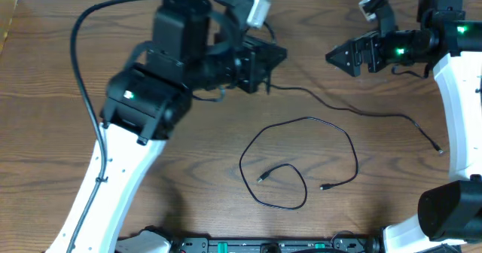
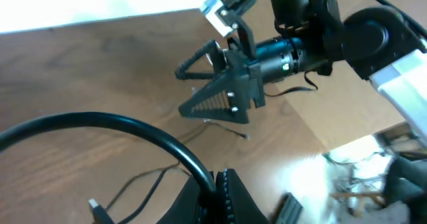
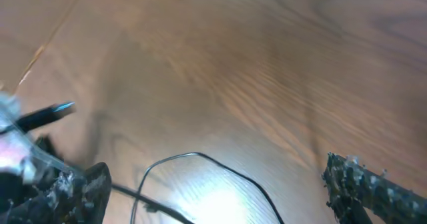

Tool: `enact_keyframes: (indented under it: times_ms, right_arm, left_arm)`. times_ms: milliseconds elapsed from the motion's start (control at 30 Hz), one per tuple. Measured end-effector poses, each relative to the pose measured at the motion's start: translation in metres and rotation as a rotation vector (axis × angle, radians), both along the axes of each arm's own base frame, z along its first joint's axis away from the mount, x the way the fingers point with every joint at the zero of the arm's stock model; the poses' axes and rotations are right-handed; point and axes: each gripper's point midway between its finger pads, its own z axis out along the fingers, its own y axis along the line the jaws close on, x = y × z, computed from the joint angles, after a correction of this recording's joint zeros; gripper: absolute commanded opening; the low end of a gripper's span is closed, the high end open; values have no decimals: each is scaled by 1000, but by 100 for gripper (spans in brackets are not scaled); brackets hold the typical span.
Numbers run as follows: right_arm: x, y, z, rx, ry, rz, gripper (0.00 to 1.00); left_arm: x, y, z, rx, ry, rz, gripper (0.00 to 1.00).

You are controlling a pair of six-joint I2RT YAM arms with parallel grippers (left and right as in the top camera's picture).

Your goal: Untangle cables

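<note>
My right gripper should next move down and back onto the part of the long thin cable beside my left gripper, because that cable part runs single and clear of the loose loop.
A long thin black cable [image 1: 354,110] runs from my left gripper [image 1: 265,78] across the table to a plug near the right arm. My left gripper is shut on this cable; the left wrist view shows it [image 2: 100,121] arcing into the closed jaws [image 2: 223,184]. A second black cable [image 1: 309,118] lies in a loose loop at the table's centre, both plug ends free. My right gripper [image 1: 340,63] is open and empty, hovering at the back right, facing the left gripper. Its wide-open fingers [image 3: 213,174] frame part of a cable loop [image 3: 200,157]. No white cable is in view.
The wooden table [image 1: 60,72] carries only the cables. The left arm's thick fixed cable [image 1: 83,27] arches over the left side. The right arm's white forearm [image 1: 459,95] is at the right edge. A small plug [image 2: 100,207] lies by the left jaws.
</note>
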Motion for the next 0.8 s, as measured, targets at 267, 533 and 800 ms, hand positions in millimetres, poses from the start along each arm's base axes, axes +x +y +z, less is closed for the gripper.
enact_keyframes:
  times_ms: [267, 533, 800]
  right_arm:
    - [-24, 23, 2, 54, -79, 224, 86]
    - [-41, 54, -50, 90, 34, 424, 81]
    - [-51, 84, -86, 100, 99, 545, 73]
  left_arm:
    - [-4, 24, 8, -92, 58, -77, 8]
    - [-9, 27, 13, -131, 68, -120, 8]
    - [-10, 26, 14, -134, 71, -126, 7]
